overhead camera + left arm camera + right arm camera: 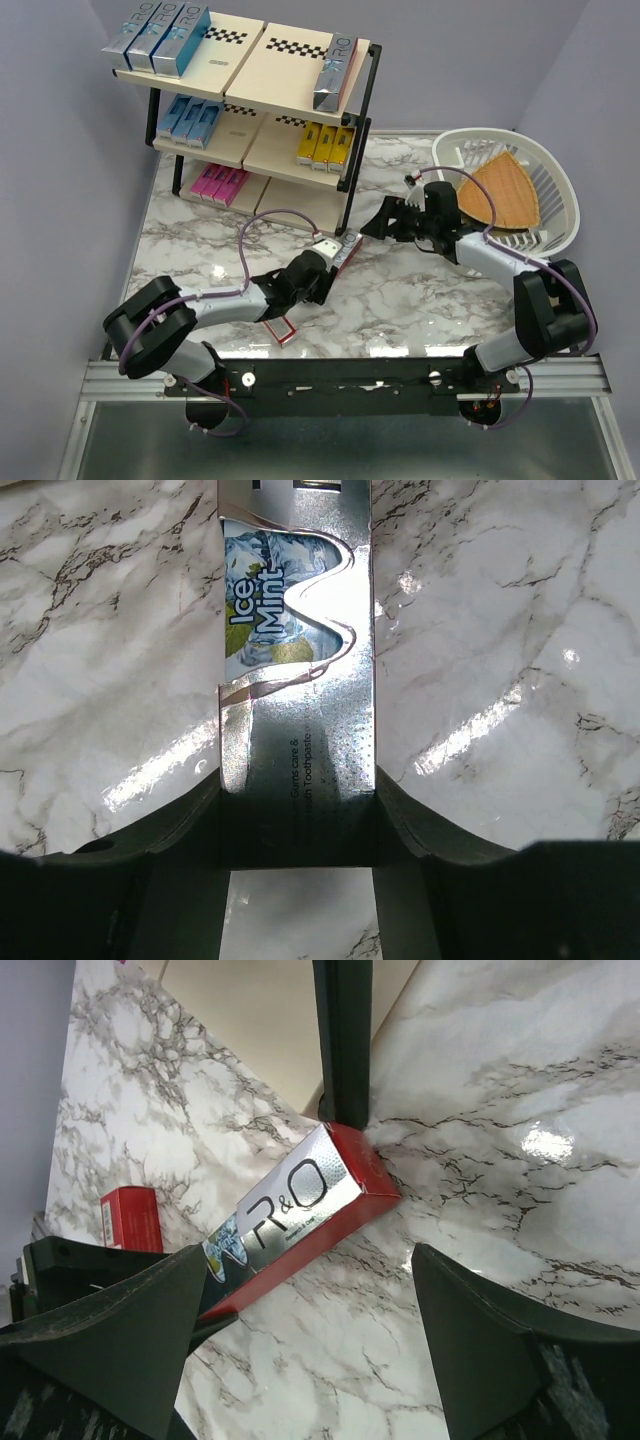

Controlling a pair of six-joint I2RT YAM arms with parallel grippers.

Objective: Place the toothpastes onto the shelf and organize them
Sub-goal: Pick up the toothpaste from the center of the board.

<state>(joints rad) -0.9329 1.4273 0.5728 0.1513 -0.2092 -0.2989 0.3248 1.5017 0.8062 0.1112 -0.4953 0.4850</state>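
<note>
My left gripper rises outward next, lowers the box into free top-shelf space beside the matching silver box and releases it, as that space lies above and outward.
A silver and red toothpaste box (346,249) lies on the marble table by the shelf's front post. My left gripper (326,266) is shut on its near end; in the left wrist view both fingers press the sides of the box (296,670) at the gripper (297,805). The right wrist view shows the same box (300,1210) touching the black post (342,1040). My right gripper (385,222) stands open to its right, and in its own view the gripper (310,1305) holds nothing. The shelf (240,70) carries silver-teal (155,40), blue (190,120), yellow (328,145) and pink (220,183) toothpastes.
A red toothpaste box (280,330) lies near the table's front edge, also visible as a red box (130,1218) in the right wrist view. A white basket (555,175) at the right holds a wedge-shaped wooden board (500,195). One silver box (335,75) leans on the top right shelf board.
</note>
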